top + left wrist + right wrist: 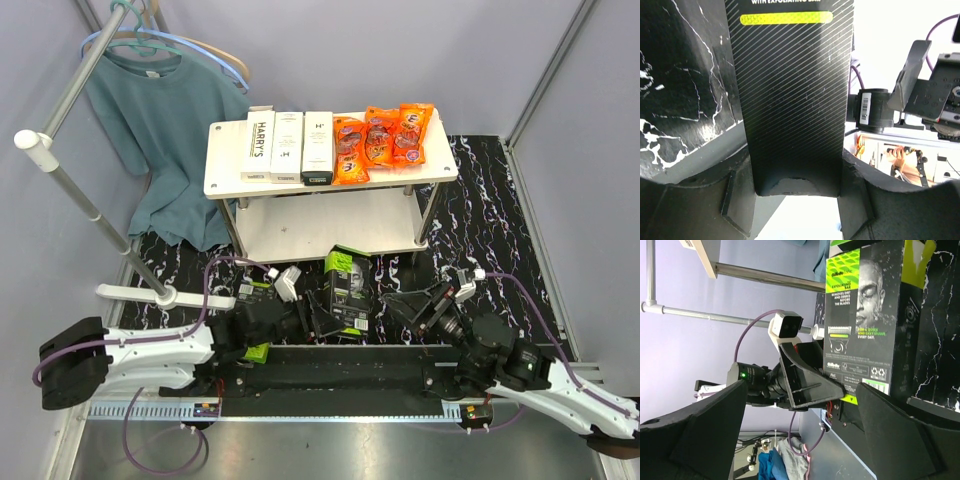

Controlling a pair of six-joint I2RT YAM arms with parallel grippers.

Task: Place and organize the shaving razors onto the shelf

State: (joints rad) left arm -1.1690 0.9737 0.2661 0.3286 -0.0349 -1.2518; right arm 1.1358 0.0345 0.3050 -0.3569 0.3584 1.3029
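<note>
The box goes outward in my left gripper onto the lower board's end (396,222) below the orange packets next, for release there, since that outward end is bare.
A black razor box with a lime-green label (349,287) is held flat above the dark marbled table in front of the shelf (330,228). My left gripper (318,322) is shut on its lower end; in the left wrist view the box (795,90) fills the gap between both fingers (852,192). My right gripper (405,305) stands open just right of the box, touching nothing; its wrist view shows the box (865,315) beyond the spread fingers. Three slim white razor boxes (287,147) lie side by side on the top board. Another black and green box (253,292) lies partly hidden under the left arm.
Orange snack packets (382,140) lie on the right half of the top board. The lower board holds nothing. A teal shirt (165,130) hangs from a white pipe rack (90,205) at the left, its foot (150,294) on the table.
</note>
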